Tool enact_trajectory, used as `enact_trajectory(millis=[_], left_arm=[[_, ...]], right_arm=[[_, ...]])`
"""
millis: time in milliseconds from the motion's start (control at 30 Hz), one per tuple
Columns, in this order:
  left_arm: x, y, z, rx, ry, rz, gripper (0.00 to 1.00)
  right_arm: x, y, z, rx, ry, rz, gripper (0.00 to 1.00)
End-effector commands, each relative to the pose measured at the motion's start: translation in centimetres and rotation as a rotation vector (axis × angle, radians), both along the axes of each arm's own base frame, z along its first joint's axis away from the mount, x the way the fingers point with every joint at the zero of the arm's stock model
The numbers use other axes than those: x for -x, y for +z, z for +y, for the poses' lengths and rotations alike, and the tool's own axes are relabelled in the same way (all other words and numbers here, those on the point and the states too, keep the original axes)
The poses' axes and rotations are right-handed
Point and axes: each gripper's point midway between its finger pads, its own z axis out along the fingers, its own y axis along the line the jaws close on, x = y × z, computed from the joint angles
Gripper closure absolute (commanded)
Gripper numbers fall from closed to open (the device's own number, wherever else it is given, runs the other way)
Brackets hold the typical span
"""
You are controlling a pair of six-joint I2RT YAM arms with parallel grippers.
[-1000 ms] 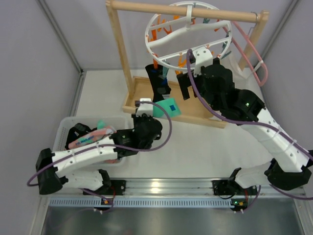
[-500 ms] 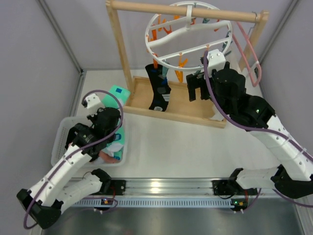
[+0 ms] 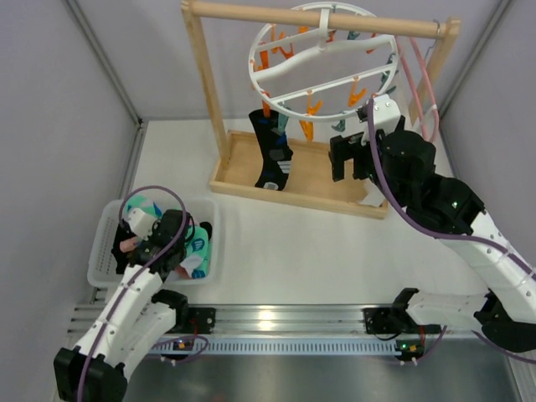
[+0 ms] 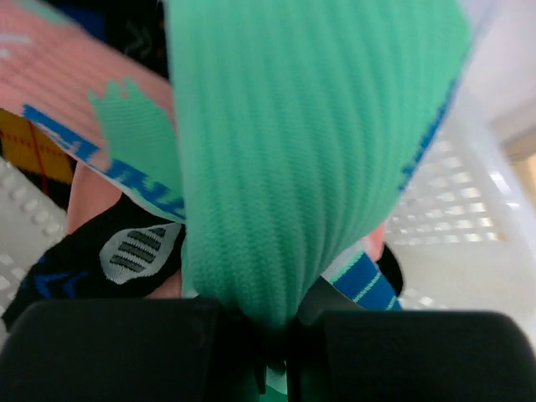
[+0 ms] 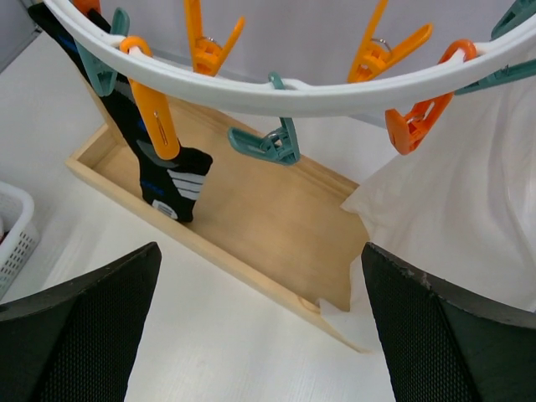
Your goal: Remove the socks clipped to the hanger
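I should lower my left gripper slightly over the pink and black socks in the white basket next and open it.
The white ring hanger (image 3: 322,59) hangs from the rack's top bar, with orange and teal clips under it. One black sock (image 3: 272,151) is clipped at its left side and also shows in the right wrist view (image 5: 159,159). My left gripper (image 3: 163,239) is over the white basket (image 3: 109,243) and is shut on a teal-green sock (image 4: 310,151). Under that sock in the basket lie a pink sock (image 4: 59,92) and a black sock with a label (image 4: 109,260). My right gripper (image 3: 350,159) is open and empty, below the ring's right side.
The wooden rack frame (image 3: 205,92) stands on a wooden tray base (image 3: 318,180). A pink wire hanger (image 3: 423,75) hangs at the bar's right end. A white cloth (image 5: 469,209) hangs at the right, close to my right finger. An empty teal clip (image 5: 272,142) dangles above the tray.
My left arm has swung from the rack back to the basket with the teal-green sock in it. My right gripper has drawn back to the right, away from the ring.
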Motion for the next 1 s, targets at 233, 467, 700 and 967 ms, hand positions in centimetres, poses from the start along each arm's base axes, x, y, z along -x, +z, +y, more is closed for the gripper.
enact_trajectory(millis=[233, 467, 700, 967], left_arm=[[1.1, -6.8, -1.2, 0.259, 0.149, 0.039, 0.92], [-0.1, -2.2, -1.5, 0.262, 0.067, -0.102, 0.54], [0.0, 4.7, -1.1, 0.223, 0.009, -0.221, 0.02], [1.4, 11.8, -0.4, 0.185, -0.039, -0.399, 0.01]], right_arm=[[0.0, -1.4, 0.2, -0.041, 0.009, -0.010, 0.01], [1.0, -0.6, 0.0, -0.084, 0.036, -0.014, 0.01], [2.4, 0.5, -1.1, -0.122, 0.051, -0.030, 0.01], [3.3, 1.9, -1.8, -0.156, 0.065, -0.057, 0.01]])
